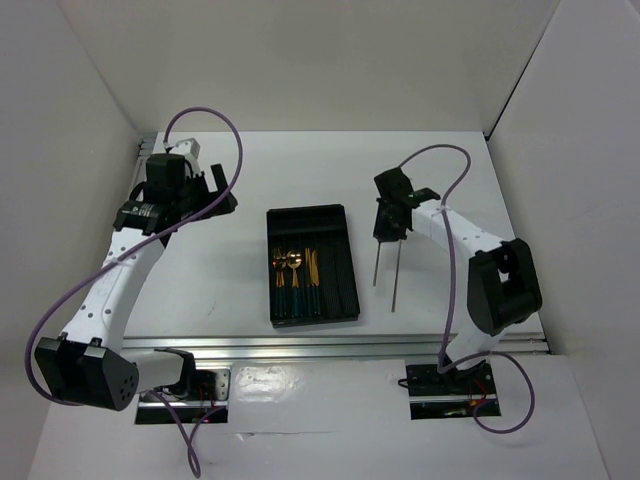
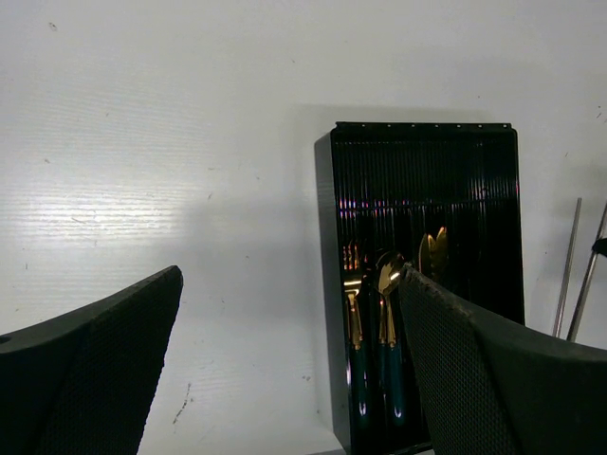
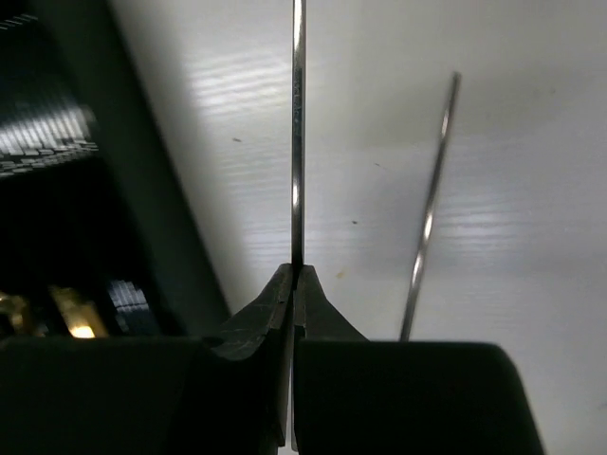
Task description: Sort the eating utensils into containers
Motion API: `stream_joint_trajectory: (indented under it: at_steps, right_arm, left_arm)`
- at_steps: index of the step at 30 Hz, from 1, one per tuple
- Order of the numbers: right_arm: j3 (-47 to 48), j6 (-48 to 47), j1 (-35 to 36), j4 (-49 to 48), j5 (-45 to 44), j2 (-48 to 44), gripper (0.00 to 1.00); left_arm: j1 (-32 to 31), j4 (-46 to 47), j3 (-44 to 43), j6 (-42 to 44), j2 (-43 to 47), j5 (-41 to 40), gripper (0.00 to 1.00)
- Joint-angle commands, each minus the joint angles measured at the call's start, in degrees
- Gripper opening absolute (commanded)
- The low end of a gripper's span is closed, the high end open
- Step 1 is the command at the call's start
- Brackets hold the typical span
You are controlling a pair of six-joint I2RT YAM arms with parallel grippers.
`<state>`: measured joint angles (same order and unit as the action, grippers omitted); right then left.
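The tray's empty section beside the knives lies left of my right gripper in the top view, so I will cross over the tray's side and release the stick there.
The black tray [image 1: 346,262] lies at the table's middle. Gold-headed utensils with teal handles [image 1: 296,280] rest in its lengthwise compartments, and they also show in the left wrist view [image 2: 384,322]. Two thin grey metal sticks lie right of the tray. My right gripper [image 1: 388,228] is shut around the middle of the stick nearer the tray [image 1: 376,263]; in the right wrist view this stick [image 3: 298,142] runs straight out from the closed fingertips [image 3: 285,284]. The other stick [image 3: 432,204] lies free beside it [image 1: 396,278]. My left gripper [image 1: 215,195] hovers open left of the tray, with nothing between its fingers [image 2: 95,360].
White walls close in the table on the left, back and right. A metal rail [image 1: 340,345] runs along the near edge. Purple cables [image 1: 205,115] loop above both arms. The tray's dark side wall [image 3: 142,190] stands just left of the right gripper.
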<state>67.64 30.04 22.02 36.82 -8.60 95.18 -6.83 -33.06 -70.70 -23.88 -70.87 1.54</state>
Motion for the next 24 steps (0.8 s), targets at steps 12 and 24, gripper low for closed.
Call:
stream_joint_trajectory:
  at_steps: [12, 24]
  right_arm:
    - [6.7, -5.3, 8.5, -5.5, 13.5, -5.3, 0.0]
    - [3.8, -1.4, 15.9, -12.5, 11.0, -2.2, 0.0]
  left_arm:
    - [0.3, 0.5, 0.4, 1.6, 2.7, 0.7, 1.0]
    - [0.3, 0.5, 0.4, 1.6, 3.2, 1.3, 1.0]
